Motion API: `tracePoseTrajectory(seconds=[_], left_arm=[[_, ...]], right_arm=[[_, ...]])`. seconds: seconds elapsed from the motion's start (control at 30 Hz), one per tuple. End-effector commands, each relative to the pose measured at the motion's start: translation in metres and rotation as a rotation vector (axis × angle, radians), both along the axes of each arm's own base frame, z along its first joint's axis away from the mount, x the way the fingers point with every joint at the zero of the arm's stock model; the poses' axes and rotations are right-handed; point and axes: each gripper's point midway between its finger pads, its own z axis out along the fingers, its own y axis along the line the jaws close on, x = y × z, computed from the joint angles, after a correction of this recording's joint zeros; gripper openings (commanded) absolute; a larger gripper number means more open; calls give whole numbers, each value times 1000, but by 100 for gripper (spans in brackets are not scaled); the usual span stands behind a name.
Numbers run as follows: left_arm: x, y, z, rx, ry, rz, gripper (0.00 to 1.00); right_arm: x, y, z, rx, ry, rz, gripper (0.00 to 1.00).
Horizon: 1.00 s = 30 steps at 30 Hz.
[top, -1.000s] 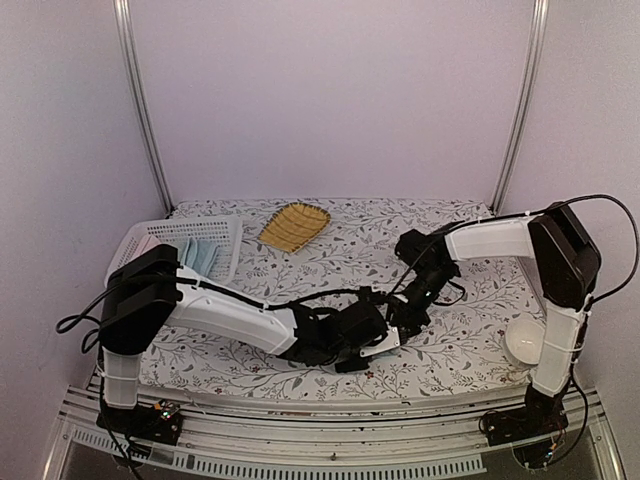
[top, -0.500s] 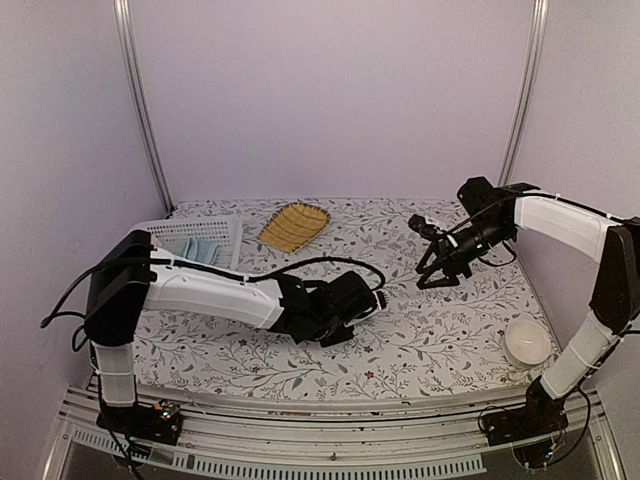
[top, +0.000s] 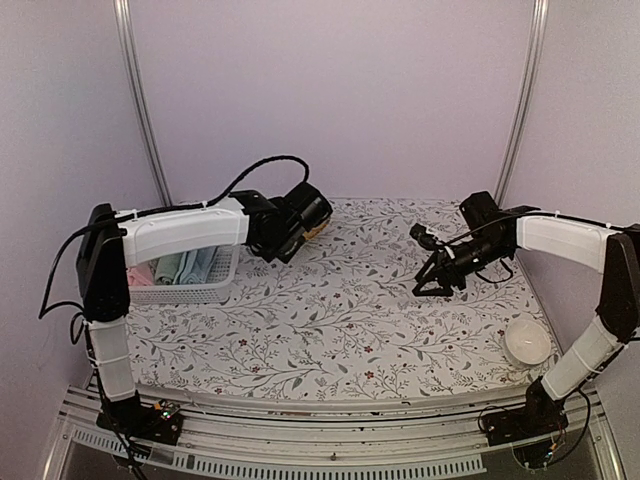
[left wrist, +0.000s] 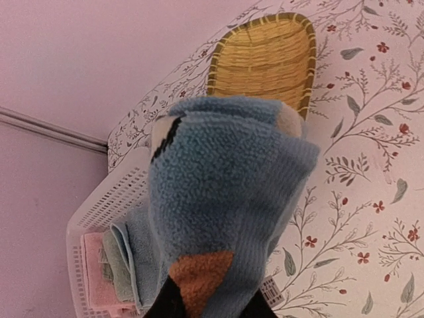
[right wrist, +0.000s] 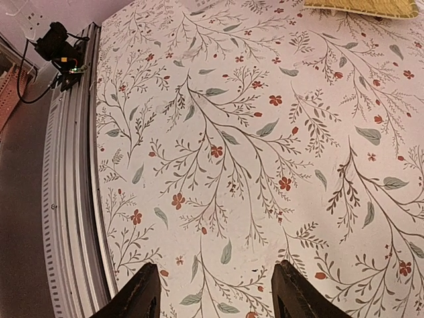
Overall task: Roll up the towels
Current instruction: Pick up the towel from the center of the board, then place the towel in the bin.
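Observation:
The basket's free gap beside the plain towel (top: 222,264) is below my left gripper, to its left in the top view, so I need to swing over it next, lower and release.
My left gripper (left wrist: 209,306) is shut on the small printed towel (left wrist: 225,192), a light-blue roll with an orange patch and a dark mark. It holds the roll in the air between the yellow tray (left wrist: 265,59) and the white basket (left wrist: 99,212). A plain light-blue towel (left wrist: 136,258) lies folded in the basket. In the top view the left gripper (top: 295,215) is at the back left, and the held towel is hidden there. My right gripper (top: 430,283) is open and empty, high above the tablecloth at the right, as the right wrist view (right wrist: 215,298) also shows.
The white basket (top: 150,292) at the left also holds folded green and pink cloths (left wrist: 93,271). A white bowl (top: 526,343) stands near the front right corner. The tray's edge (right wrist: 364,5) shows in the right wrist view. A flowered cloth covers the table.
My left arm has swung from the front middle of the table up to the back left, by the tray and basket, carrying the rolled towel. The right gripper has risen and moved sideways.

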Motion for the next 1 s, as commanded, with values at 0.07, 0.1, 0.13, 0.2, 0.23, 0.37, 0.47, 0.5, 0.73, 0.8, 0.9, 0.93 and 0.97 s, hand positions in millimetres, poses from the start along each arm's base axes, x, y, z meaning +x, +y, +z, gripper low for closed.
tracePoseTrajectory(seconds=[0.07,0.1,0.13,0.2,0.23,0.37,0.47,0.5,0.73,0.8,0.9,0.93,0.97], left_arm=[[27,57,28,-88,-68,216,0],[30,64,30,-94,-70,234,0],[34,74,31,-97,-72,255,0],[38,87,31,-99,-74,286,0],[39,94,31,-103,-74,300,0],[40,121,32,-113,-73,356,0],[37,146,32,-128,-71,406,0],[36,157,33,-134,-73,430,0],[27,207,23,-154,-48,532,0],[25,220,15,-146,-32,563,0],[23,226,-7,-167,16,567,0],[24,226,-12,-174,27,565,0],[24,225,-18,-178,39,562,0]], right_arm=[[2,0,-1,8,-1,-14,60],[1,0,-1,11,0,-8,60],[0,1,0,16,2,-3,60],[-1,1,0,18,2,2,60],[0,1,1,19,0,1,60],[-1,0,1,16,0,2,60],[-1,0,0,14,0,2,60],[-2,0,-1,13,1,3,60],[-3,1,-6,11,27,10,60],[-3,1,-9,9,37,13,60],[-4,1,-10,7,42,16,61],[-4,1,-11,7,44,17,61],[-4,0,-11,6,45,15,61]])
